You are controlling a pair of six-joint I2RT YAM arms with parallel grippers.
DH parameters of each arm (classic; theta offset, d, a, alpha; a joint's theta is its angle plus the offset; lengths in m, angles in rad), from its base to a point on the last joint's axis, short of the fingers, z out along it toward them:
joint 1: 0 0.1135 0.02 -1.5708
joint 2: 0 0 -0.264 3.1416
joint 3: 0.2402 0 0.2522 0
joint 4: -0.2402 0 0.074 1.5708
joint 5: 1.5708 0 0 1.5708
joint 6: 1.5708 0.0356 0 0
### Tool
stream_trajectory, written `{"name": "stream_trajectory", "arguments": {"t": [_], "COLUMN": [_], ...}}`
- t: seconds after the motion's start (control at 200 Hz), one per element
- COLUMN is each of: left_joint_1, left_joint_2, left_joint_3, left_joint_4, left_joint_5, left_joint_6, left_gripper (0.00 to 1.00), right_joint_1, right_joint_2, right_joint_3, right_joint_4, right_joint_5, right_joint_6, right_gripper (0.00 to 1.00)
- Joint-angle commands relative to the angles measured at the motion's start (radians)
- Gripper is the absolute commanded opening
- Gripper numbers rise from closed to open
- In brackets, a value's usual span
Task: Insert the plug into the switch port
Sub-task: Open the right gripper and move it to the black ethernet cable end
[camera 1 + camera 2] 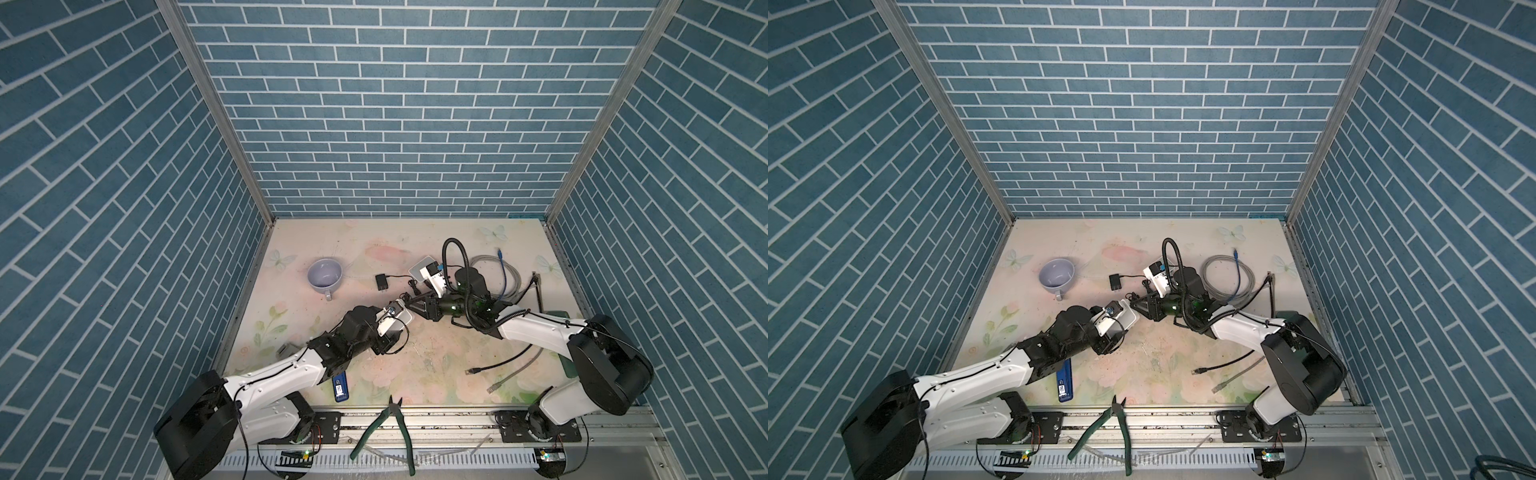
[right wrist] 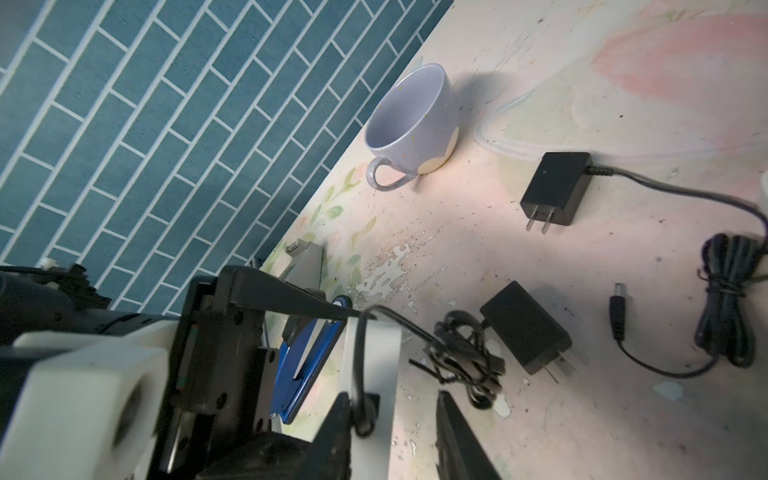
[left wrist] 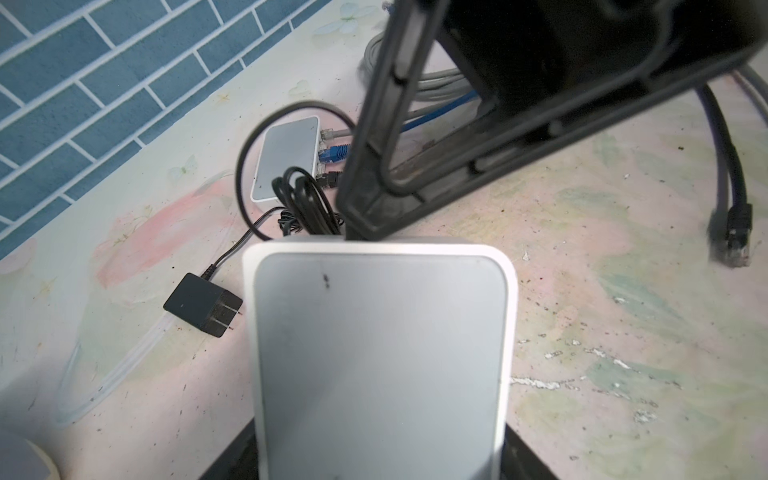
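The barrel plug is already at the switch's port, so next my left gripper will lower the white switch flat onto the bare tabletop below and let go.
My left gripper is shut on a white switch, its black fingers on the two long sides; both top views show the switch at mid-table. A black barrel plug sits at a port in the switch's narrow side face. Its thin cable runs to a tied bundle and a black adapter. My right gripper is open: one finger lies beside the plug and the other stands well off. In both top views the right gripper meets the switch's far end.
A second switch with network cables plugged in lies behind, beside a second adapter and its loose plug. A lilac mug stands left. Coiled grey cable, loose cable ends, a blue device and pliers lie about.
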Motion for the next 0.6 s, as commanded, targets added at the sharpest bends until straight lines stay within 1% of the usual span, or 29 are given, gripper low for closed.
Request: {"name": "stream_trajectory", "arguments": {"t": [0.0,0.1,0.145,0.2,0.27,0.33,0.415,0.44,0.49,0.525,0.57,0.595], "left_joint_1": [-0.004,-0.004,-0.004,-0.004,-0.004,-0.005,-0.007,-0.010,-0.018,-0.024,-0.034,-0.041], "left_joint_2": [-0.030,-0.018,-0.008,0.008,0.036,0.062,0.094,0.103,0.119,0.130,0.143,0.150], "left_joint_3": [0.070,0.096,0.113,0.139,0.175,0.200,0.220,0.223,0.232,0.239,0.248,0.253], "left_joint_4": [0.030,-0.079,-0.125,-0.187,-0.259,-0.307,-0.348,-0.357,-0.376,-0.391,-0.412,-0.423], "left_joint_5": [-0.024,-0.045,-0.056,-0.059,-0.035,-0.012,0.023,0.029,0.034,0.037,0.038,0.039], "left_joint_6": [-0.090,-0.128,-0.152,-0.179,-0.205,-0.222,-0.238,-0.242,-0.251,-0.258,-0.266,-0.273], "left_gripper": [0.48,0.48,0.48,0.48,0.48,0.48,0.48,0.48,0.48,0.48,0.48,0.48], "right_joint_1": [-0.023,-0.053,-0.060,-0.067,-0.077,-0.083,-0.087,-0.087,-0.090,-0.093,-0.096,-0.098], "right_joint_2": [-0.048,-0.105,-0.134,-0.178,-0.246,-0.312,-0.406,-0.432,-0.476,-0.500,-0.520,-0.526], "right_joint_3": [-0.001,0.014,0.019,0.015,-0.001,-0.024,-0.058,-0.067,-0.080,-0.085,-0.087,-0.082], "right_joint_4": [-0.221,-0.334,-0.386,-0.434,-0.458,-0.452,-0.419,-0.409,-0.391,-0.383,-0.384,-0.391], "right_joint_5": [-0.019,0.001,0.033,0.102,0.211,0.293,0.413,0.445,0.512,0.545,0.613,0.637], "right_joint_6": [-0.078,-0.150,-0.190,-0.235,-0.283,-0.344,-0.396,-0.405,-0.415,-0.415,-0.413,-0.413], "right_gripper": [0.38,0.40,0.40,0.41,0.42,0.42,0.43,0.47,0.61,0.75,0.97,0.99]}}
